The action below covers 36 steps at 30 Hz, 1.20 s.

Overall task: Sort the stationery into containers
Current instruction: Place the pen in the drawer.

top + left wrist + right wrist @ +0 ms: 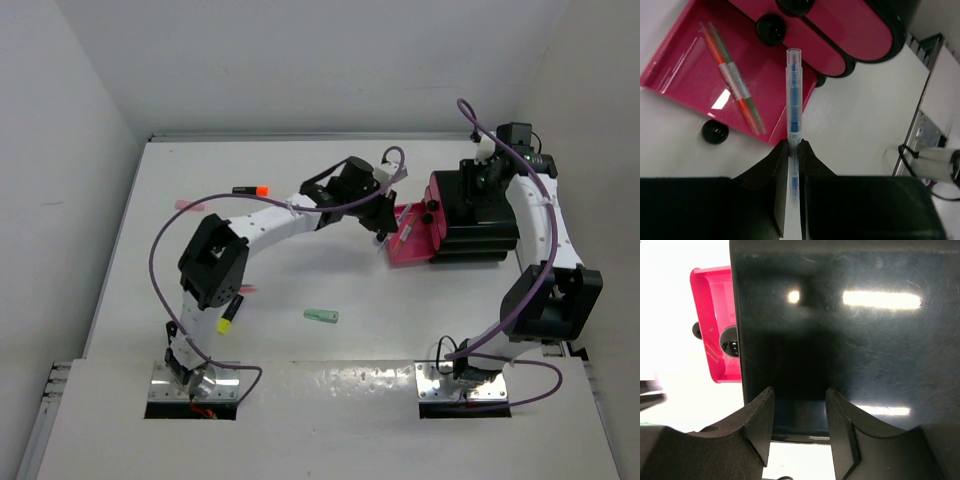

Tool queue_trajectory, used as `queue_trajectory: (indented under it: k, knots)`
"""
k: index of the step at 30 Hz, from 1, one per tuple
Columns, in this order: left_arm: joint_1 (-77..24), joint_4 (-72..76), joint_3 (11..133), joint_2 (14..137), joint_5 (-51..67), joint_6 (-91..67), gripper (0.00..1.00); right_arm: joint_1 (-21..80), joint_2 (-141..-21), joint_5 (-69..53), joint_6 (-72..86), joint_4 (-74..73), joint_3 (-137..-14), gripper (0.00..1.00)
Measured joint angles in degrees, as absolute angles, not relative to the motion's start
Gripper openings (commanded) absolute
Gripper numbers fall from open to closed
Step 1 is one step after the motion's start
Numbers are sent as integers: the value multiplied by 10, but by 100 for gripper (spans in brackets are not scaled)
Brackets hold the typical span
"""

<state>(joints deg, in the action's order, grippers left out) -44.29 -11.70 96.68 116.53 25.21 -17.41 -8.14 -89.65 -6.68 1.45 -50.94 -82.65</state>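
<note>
The left gripper will next move to its right in the top view and go down to release, because bare magenta drawer bottom beside the green pen is below it there.
My left gripper (383, 228) (794, 145) is shut on a clear pen with a blue core (793, 95). It holds the pen above the near edge of the pulled-out magenta drawer (412, 240) (685, 65). In that drawer lie thin orange and green pens (735, 90). The drawer's black knob (715, 131) stands at its front. Closed drawers (850, 30) sit stacked in the black box (485, 225). My right gripper (478, 180) (800, 392) is open just above the box's glossy top (850, 330), holding nothing.
Loose on the table lie a mint piece (321, 316), a yellow-tipped black highlighter (228, 318), an orange-tipped black highlighter (250, 189), a pink piece (188, 205) and another pink piece (245, 290) by the left arm. Walls close the back and sides.
</note>
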Motion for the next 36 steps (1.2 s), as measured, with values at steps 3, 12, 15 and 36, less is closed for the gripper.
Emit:
queue_trajectory:
  k: [3,12,15,36]
  knots:
    - [-457,-93,995,1210,236,-224,0,-82,-896,-69,20,-509,-827,45]
    - [-457,5,1056,1287,197,-274,0,-86,-896,-81,37,-500,-823,45]
    - [-457,23,1069,1306,194,-281,0,-89,-896,-82,37,-496,-822,45]
    - [-455,24,1065,1334,202,-287,60,-94,-897,-90,36,-496,-823,45]
